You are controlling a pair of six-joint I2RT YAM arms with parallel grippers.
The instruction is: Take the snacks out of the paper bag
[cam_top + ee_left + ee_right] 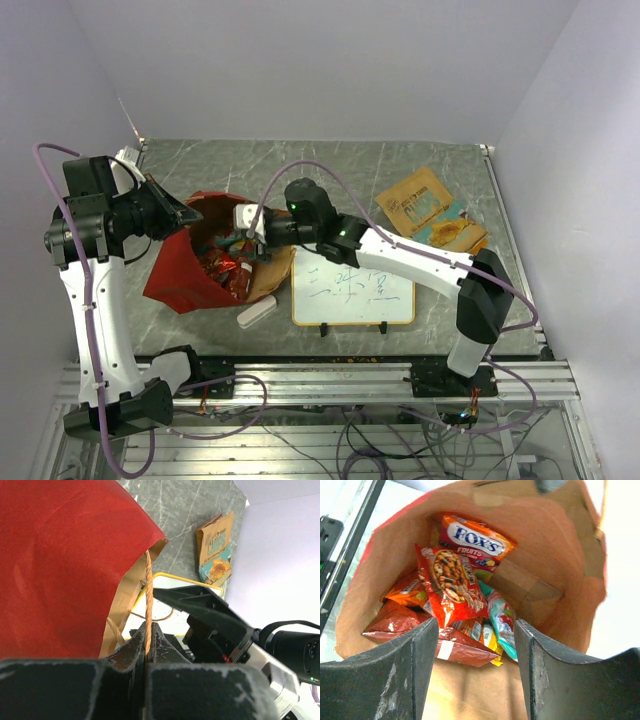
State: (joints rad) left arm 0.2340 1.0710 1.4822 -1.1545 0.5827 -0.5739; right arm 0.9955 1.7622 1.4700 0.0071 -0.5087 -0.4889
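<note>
I will move my right gripper down through the bag's opening next, onto the near corner of the teal packet, because that corner sticks out clear of the red packets.
The red paper bag (178, 272) lies on the table with its mouth held open; its brown inside fills the right wrist view (547, 560). My left gripper (194, 212) is shut on the bag's thin twine handle (148, 595) at the upper rim. My right gripper (248, 238) is open and empty at the bag's mouth, looking in. Inside lie an orange Fox's packet (475, 540), a red nut packet (451, 582), a teal packet (501, 622), a dark red packet (465, 650) and a yellow one (490, 639). A large flat brown bag (428, 207) lies outside at the back right.
A framed whiteboard (352, 290) with writing lies right of the paper bag, under my right arm. A small white eraser block (257, 313) lies by the bag's near corner. Walls close the table at the left, back and right.
</note>
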